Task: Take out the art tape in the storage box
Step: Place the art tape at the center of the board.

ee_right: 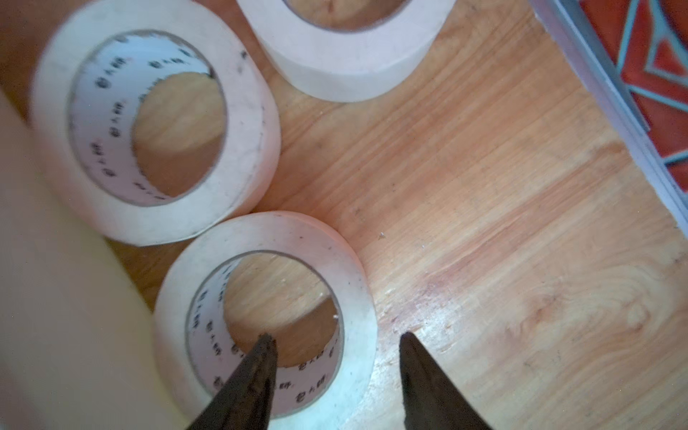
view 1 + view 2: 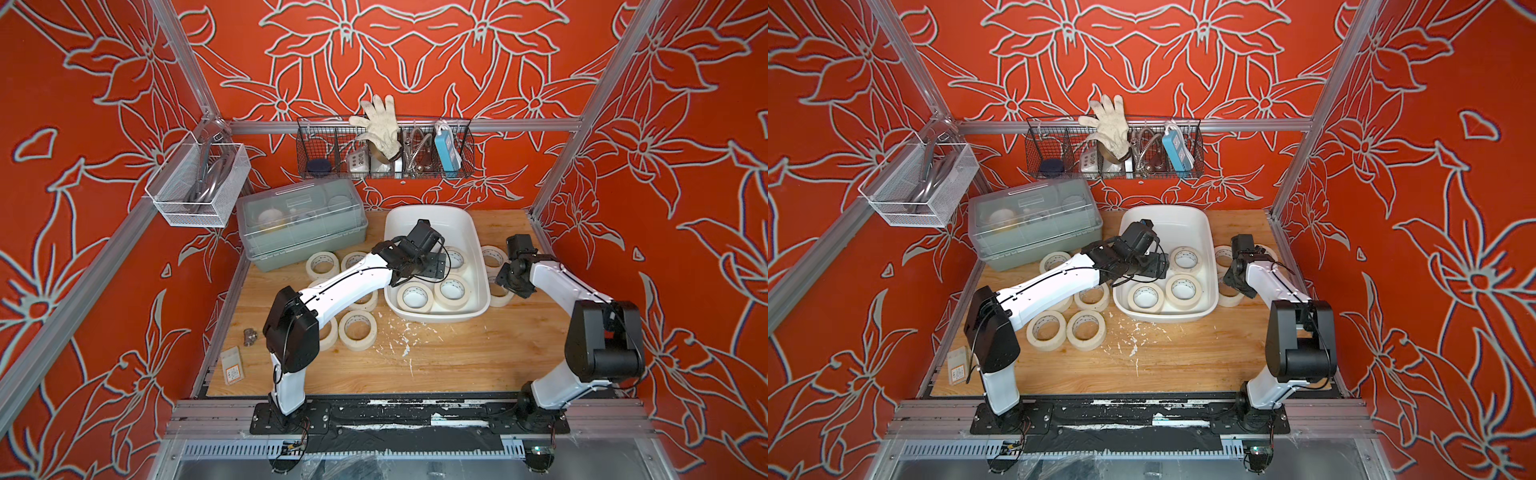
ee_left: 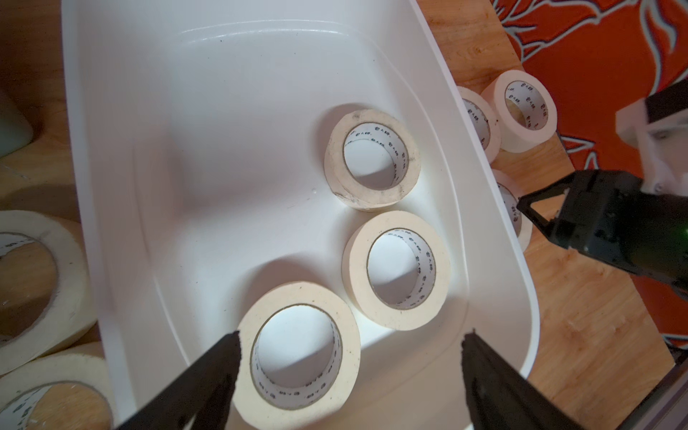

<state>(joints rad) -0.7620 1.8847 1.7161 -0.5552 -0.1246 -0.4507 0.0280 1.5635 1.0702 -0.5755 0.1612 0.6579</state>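
My left gripper lowers its fingers astride the side of the farthest roll in the box next, beside the bare box bottom, where one finger fits.
The white storage box (image 2: 428, 216) (image 2: 1167, 214) stands at the back middle of the wooden table. Three cream art tape rolls lie flat in it (image 3: 372, 160) (image 3: 396, 270) (image 3: 298, 352). My left gripper (image 3: 352, 337) (image 2: 432, 268) hangs open and wide above the box, its fingers apart from the nearest roll. Right of the box my right gripper (image 1: 337, 336) (image 2: 505, 282) is open over a roll (image 1: 268, 232) lying on the table. Both fingers are above it, neither pressing it. More rolls lie on the table on both sides (image 2: 322, 264) (image 2: 492, 255).
A grey-green lidded box (image 2: 301, 224) stands left of the storage box. Wire baskets hang on the back wall (image 2: 384, 153) and left frame (image 2: 199, 183). A metal fitting (image 2: 250, 336) and a small packet (image 2: 232, 370) lie front left. The frame rail (image 1: 595, 74) runs close on the right.
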